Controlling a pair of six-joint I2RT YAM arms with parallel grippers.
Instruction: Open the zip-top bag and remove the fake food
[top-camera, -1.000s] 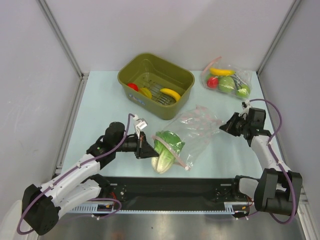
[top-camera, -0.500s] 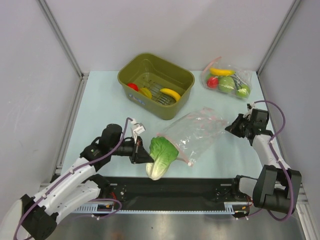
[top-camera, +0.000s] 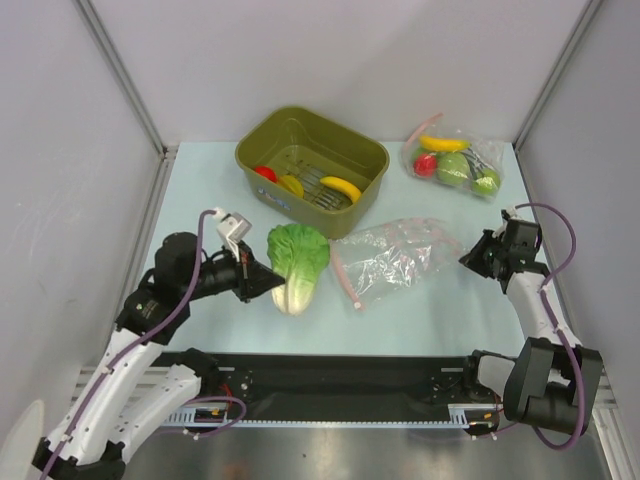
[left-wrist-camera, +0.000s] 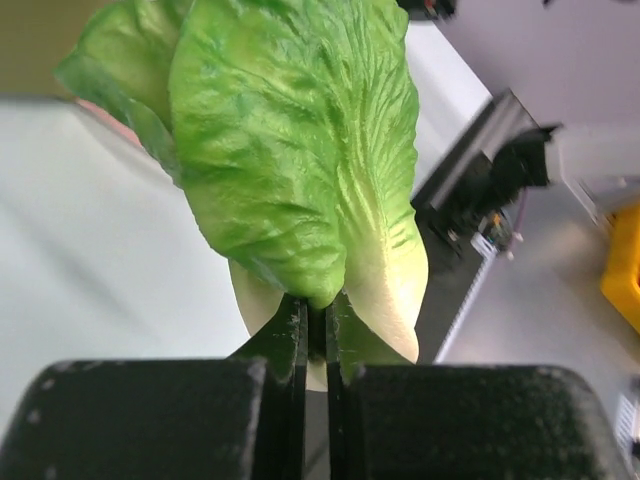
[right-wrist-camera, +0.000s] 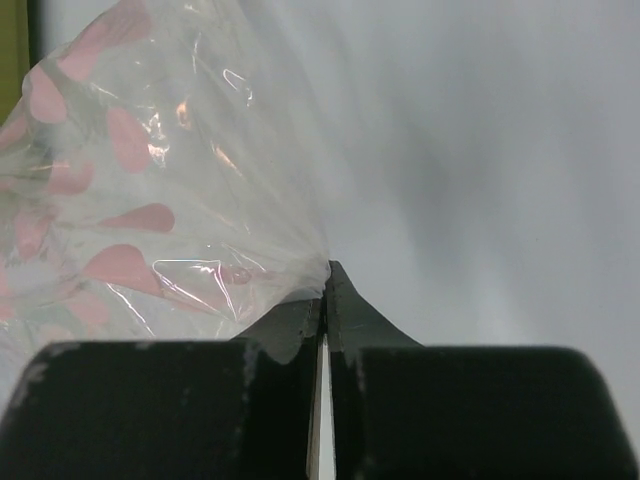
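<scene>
My left gripper needs to move the cabbage away from my base until it is over the open olive bin.
The clear zip-top bag (top-camera: 390, 262) with a pink zip strip lies open on the table right of centre, its mouth facing left. My right gripper (top-camera: 470, 256) is shut on the bag's right end, seen as crinkled film (right-wrist-camera: 170, 200) at its fingertips (right-wrist-camera: 325, 290). My left gripper (top-camera: 268, 283) is shut on the pale green-white cabbage (top-camera: 297, 262), held outside the bag to its left; it fills the left wrist view (left-wrist-camera: 290, 150). A banana (top-camera: 341, 189), a red fruit (top-camera: 265, 173) and a small yellow piece (top-camera: 291, 185) lie in the olive bin (top-camera: 350, 145).
A second clear bag (top-camera: 452, 160) with banana, red and bright green fruits lies at the back right. The olive bin stands at the back centre. Metal frame posts and grey walls bound the table. A black rail (top-camera: 340, 375) runs along the near edge.
My left gripper has pulled the cabbage out of the bag and carried it left and back. The bag has flattened onto the table, and my right gripper has shifted slightly right.
</scene>
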